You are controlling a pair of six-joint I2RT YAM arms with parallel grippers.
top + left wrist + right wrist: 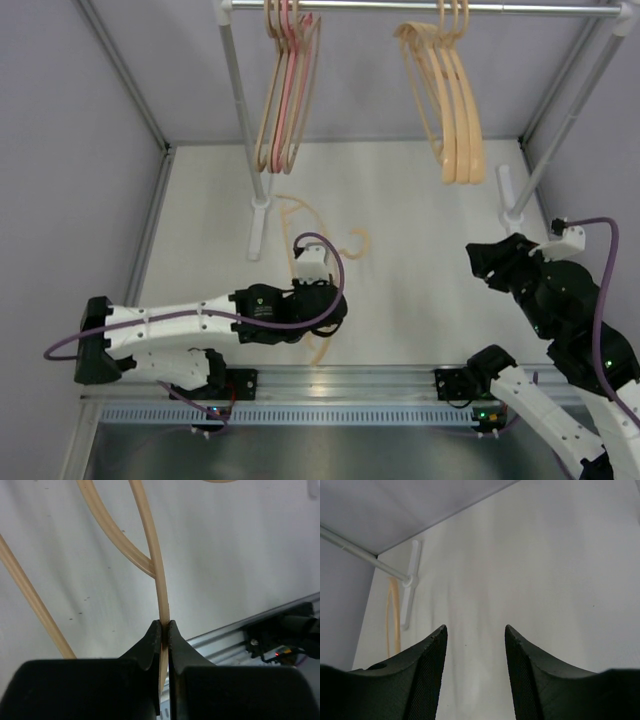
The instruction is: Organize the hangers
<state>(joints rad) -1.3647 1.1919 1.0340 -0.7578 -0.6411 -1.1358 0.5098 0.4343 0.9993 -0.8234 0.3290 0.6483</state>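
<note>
My left gripper holds the beige hanger and will rise outward, turning it. It will release the hanger on the bare bar beside the peach-tan hangers, because its plain colour matches theirs.
One beige hanger (360,243) lies low over the white table, its hook pointing right. My left gripper (323,315) is shut on one of that hanger's thin arms; in the left wrist view the beige strip (156,570) runs straight up out of the pinched jaws of the gripper (165,625). A group of beige and pink hangers (288,90) hangs at the left of the rail, and peach-tan hangers (452,110) hang at the right. My right gripper (482,262) is raised at the right side, and in its wrist view the gripper (475,631) is open and empty.
The metal rail (420,8) crosses the back, carried by a left pole (240,100) and a right pole (570,110) on white feet (258,228). Grey walls close in both sides. An aluminium mounting rail (350,380) runs along the near edge.
</note>
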